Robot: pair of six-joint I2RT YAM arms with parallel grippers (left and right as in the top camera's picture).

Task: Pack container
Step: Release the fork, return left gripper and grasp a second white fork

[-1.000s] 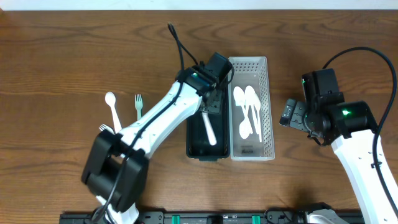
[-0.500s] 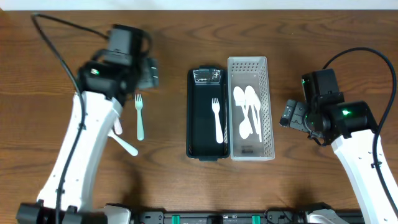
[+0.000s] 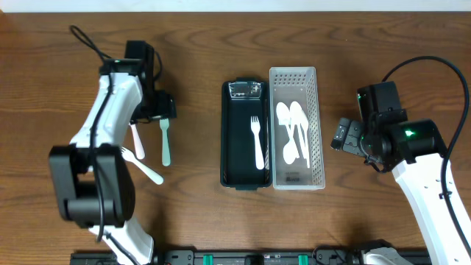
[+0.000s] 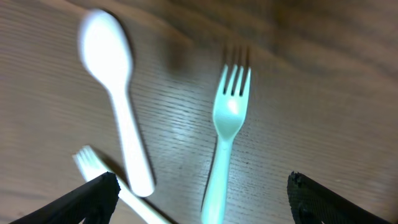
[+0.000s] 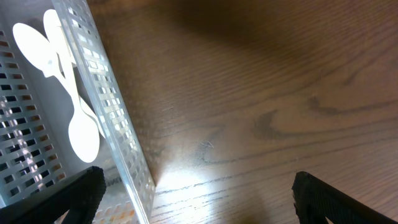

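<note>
My left gripper lowers its open fingers next and closes on the green fork's neck (image 3: 165, 135) (image 4: 223, 144), the slim part behind the tines. The neck lies below, between the fingers.
A black tray (image 3: 234, 147) holds one white fork (image 3: 257, 141). Beside it, a white perforated basket (image 3: 318, 125) holds several white spoons (image 3: 293, 131). On the table at the left lie a pale green fork (image 3: 165, 143), a white spoon (image 3: 137, 141) and another white utensil (image 3: 143, 168). My left gripper (image 3: 163, 109) is open above the green fork; the green fork (image 4: 225, 149) and the white spoon (image 4: 118, 118) lie on the table below it. My right gripper (image 3: 340, 135) is open and empty, right of the basket (image 5: 109, 106).
The trays stand side by side in the table's middle. Bare wood lies between the loose utensils and the black tray. Black cables arc over both arms.
My left arm left the black tray, leaving the white fork in it, swung left and came down over the green fork. The right arm has not moved.
</note>
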